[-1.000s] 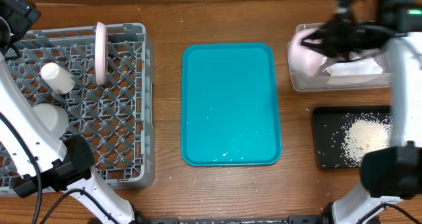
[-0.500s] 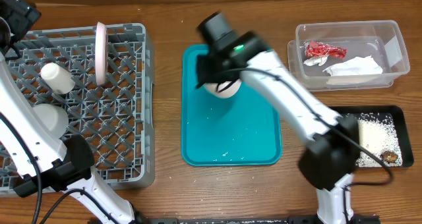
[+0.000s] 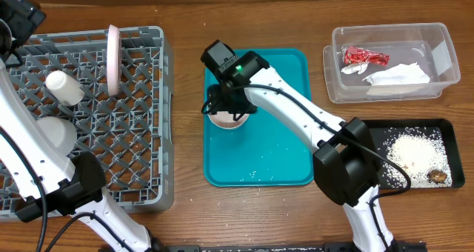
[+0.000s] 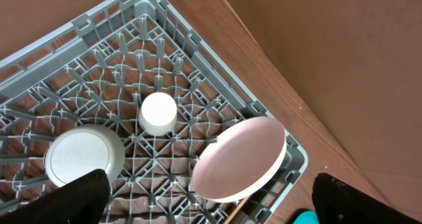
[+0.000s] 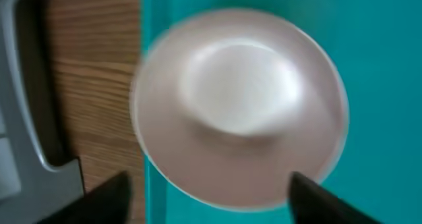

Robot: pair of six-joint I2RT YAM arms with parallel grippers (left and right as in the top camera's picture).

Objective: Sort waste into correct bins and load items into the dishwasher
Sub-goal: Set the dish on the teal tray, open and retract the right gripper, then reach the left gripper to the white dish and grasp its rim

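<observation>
I need to move my left gripper across to the right in the overhead view, then down onto the bowl's rim facing the tray's middle point(image 3: 247, 120), where the bare tray leaves room for my fingers.
A pink bowl point(image 3: 226, 119) sits upright at the left edge of the teal tray point(image 3: 274, 152). My right gripper point(image 3: 226, 107) hovers right above it. In the right wrist view the bowl point(image 5: 241, 112) fills the frame and the right gripper point(image 5: 211, 201) is open, its fingertips point(image 5: 105, 197) spread wide on either side of the bowl's near rim. The grey dishwasher rack point(image 3: 137, 156) holds a pink plate point(image 3: 113, 59) on edge, a white cup point(image 3: 64, 87) and an upturned white bowl point(image 3: 55, 133). High over the rack, my left gripper point(image 4: 211, 204) is open and holds nothing.
A clear bin point(image 3: 437, 41) at the back right holds a red wrapper point(image 3: 364, 57) and white paper point(image 3: 396, 75). A black tray point(image 3: 370, 159) with spilled rice lies at the front right. Crumbs dot the teal tray's near half.
My right arm swung from over the clear bin to the tray's left edge, carrying the pink bowl. Its jaws, shut before, now stand open. The left arm stayed still.
</observation>
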